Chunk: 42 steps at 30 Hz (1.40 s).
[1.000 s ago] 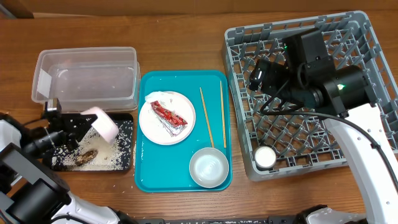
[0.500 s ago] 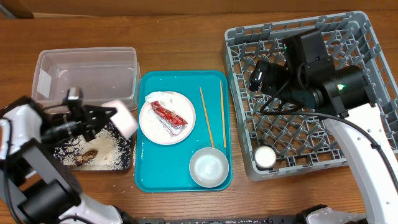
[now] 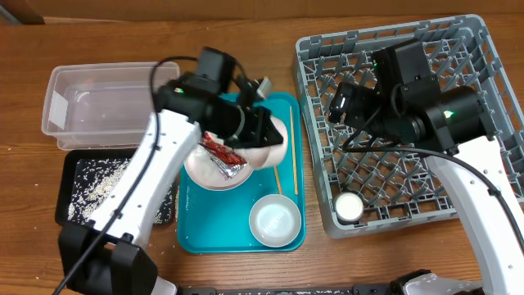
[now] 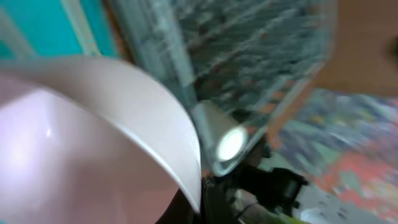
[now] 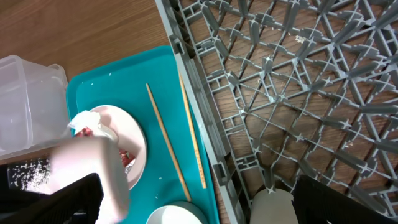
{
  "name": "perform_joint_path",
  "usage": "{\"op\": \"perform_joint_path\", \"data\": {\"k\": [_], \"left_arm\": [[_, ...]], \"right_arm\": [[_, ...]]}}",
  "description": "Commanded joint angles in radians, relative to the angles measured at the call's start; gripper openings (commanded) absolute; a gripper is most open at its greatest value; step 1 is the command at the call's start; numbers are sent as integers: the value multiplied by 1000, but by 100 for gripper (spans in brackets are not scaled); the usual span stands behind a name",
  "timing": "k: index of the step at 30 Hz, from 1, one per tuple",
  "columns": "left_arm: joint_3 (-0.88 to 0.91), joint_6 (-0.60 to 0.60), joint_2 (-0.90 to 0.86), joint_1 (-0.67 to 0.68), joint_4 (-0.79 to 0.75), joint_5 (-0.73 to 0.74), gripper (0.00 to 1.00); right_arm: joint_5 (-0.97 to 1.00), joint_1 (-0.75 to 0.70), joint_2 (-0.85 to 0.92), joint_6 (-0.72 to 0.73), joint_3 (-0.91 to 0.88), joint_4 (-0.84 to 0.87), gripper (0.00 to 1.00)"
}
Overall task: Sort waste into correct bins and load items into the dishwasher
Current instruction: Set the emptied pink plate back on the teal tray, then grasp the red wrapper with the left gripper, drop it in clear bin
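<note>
The robot's left gripper next needs to move back and down to let go of the pale-pink dish, because the tray's bare near corner [image 3: 211, 216] is below the gripper, nearer the robot's base.
My left gripper [image 3: 260, 131] is shut on a pale-pink bowl [image 3: 276, 136], held on edge above the teal tray; the bowl fills the lower left of the left wrist view [image 4: 81, 137], with the gripper [image 4: 205, 199] at its rim. A plate [image 3: 214, 168] on the teal tray holds the red-and-silver wrapper [image 3: 225, 156]. Two chopsticks [image 3: 292, 156] and a white bowl [image 3: 274, 220] lie on that tray. A small cup [image 3: 350, 206] stands in the grey dish rack [image 3: 483, 98]. My right gripper [image 3: 342, 98] hangs open and empty over the rack's left side [image 5: 196, 193].
The clear tub [image 3: 115, 102] stands at the far left. The black tray [image 3: 98, 188] in front of it holds scattered rice. The teal serving tray [image 3: 213, 233] sits between these bins and the rack. The left arm stretches across the black tray and the teal tray.
My left arm has swung right from above the black tray to over the teal tray, carrying the pale-pink bowl. The right arm has not moved.
</note>
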State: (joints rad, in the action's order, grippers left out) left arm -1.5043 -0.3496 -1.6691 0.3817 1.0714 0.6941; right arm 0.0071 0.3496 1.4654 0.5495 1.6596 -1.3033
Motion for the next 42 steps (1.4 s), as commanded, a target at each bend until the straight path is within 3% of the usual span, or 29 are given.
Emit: {"op": "perform_joint_path", "data": {"k": [1, 2, 6, 11, 16, 17, 18, 19, 22, 26, 28, 32, 37, 40, 42], "left_arm": [[-19, -227, 11, 99, 177, -478, 4], [-15, -280, 11, 139, 258, -624, 4], [85, -379, 11, 217, 316, -807, 4], [342, -399, 11, 234, 151, -716, 4], [393, -399, 11, 249, 101, -656, 4], [393, -399, 11, 262, 102, -658, 17], [392, -399, 11, 267, 102, -665, 43], [385, -397, 11, 267, 102, -671, 57], [331, -386, 11, 255, 127, -716, 60], [192, -378, 11, 219, 134, -885, 83], [173, -335, 11, 186, 78, -924, 86], [176, -301, -36, 74, -58, -930, 76], [176, -300, -178, -1, -67, -857, 69], [175, -300, -219, -2, -66, -823, 42], [162, -301, -217, -2, -56, -796, 4]], "right_arm": [[7, 3, 1, -4, 16, 0, 100], [7, 3, 1, -4, 16, 0, 100], [7, 3, 1, -4, 16, 0, 100], [7, 3, 1, -4, 15, -8, 100], [8, 3, 2, -4, 15, -7, 100], [8, 3, 3, -4, 15, -7, 100], [8, 3, 5, -4, 15, -8, 100], [8, 3, 6, -4, 15, -7, 100], [11, 3, 9, -4, 15, -7, 100], [11, 3, 17, -3, 15, -7, 100], [11, 3, 18, -3, 15, -7, 100], [11, 3, 18, -4, 15, -8, 100], [11, 3, 18, -4, 15, -7, 100], [17, 3, 18, -4, 15, -7, 100], [19, 3, 18, -4, 15, -7, 100]]}}
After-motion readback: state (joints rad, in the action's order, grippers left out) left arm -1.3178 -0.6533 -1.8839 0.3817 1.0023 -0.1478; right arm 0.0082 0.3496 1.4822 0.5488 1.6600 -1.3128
